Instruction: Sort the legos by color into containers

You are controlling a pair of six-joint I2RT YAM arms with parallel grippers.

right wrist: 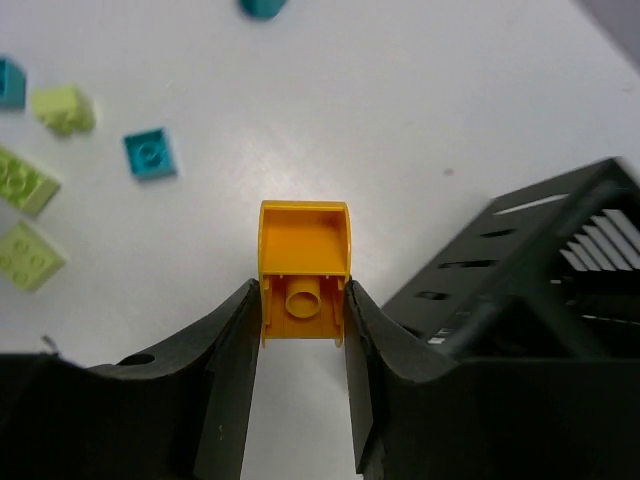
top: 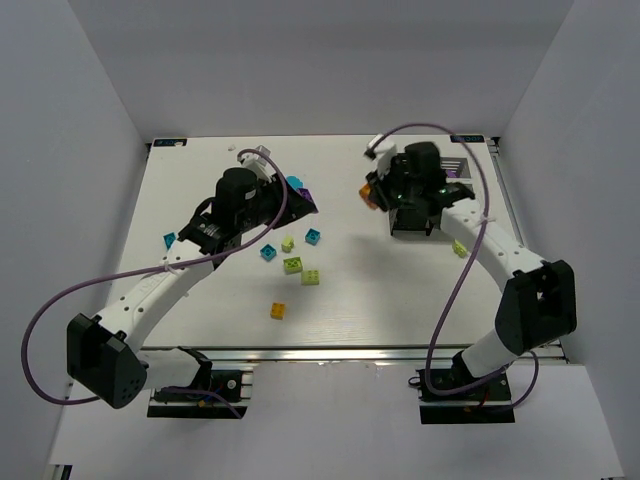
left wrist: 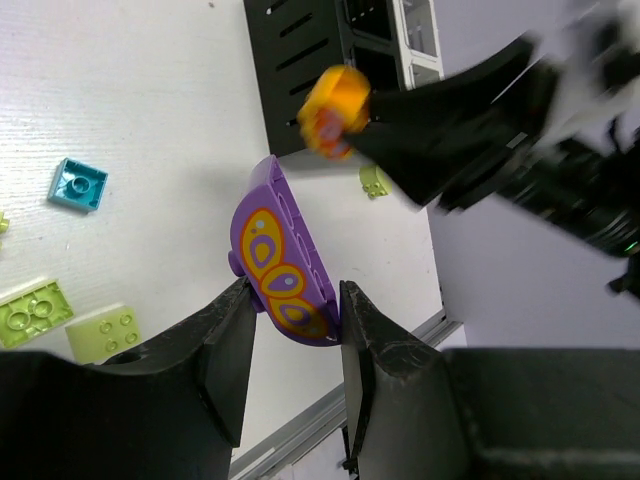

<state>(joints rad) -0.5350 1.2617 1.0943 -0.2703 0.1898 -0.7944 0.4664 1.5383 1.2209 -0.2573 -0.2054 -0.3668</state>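
My right gripper crosses the black bin (right wrist: 540, 270) next and releases the orange brick over the white tray's near section, since purple shows in the far one.
My left gripper (left wrist: 293, 325) is shut on a rounded purple brick (left wrist: 281, 268) with orange and yellow ovals, held above the table; it shows in the top view (top: 306, 198) too. My right gripper (right wrist: 303, 320) is shut on an orange brick (right wrist: 303, 270), hollow underside facing the camera, held above the table just left of the black bin (right wrist: 540, 270). The orange brick also shows in the top view (top: 368, 193) and the left wrist view (left wrist: 334, 108). Loose teal, lime and yellow bricks lie mid-table: teal (top: 314, 236), lime (top: 292, 265), yellow (top: 278, 311).
The black bin (top: 413, 228) with the white tray (top: 455, 165) to the right of it stands at the far right, mostly under my right arm. A lime brick (top: 459, 248) lies right of the bin. A teal brick (top: 168, 240) lies at the left. The table's front rail (top: 330, 352) runs along the near edge.
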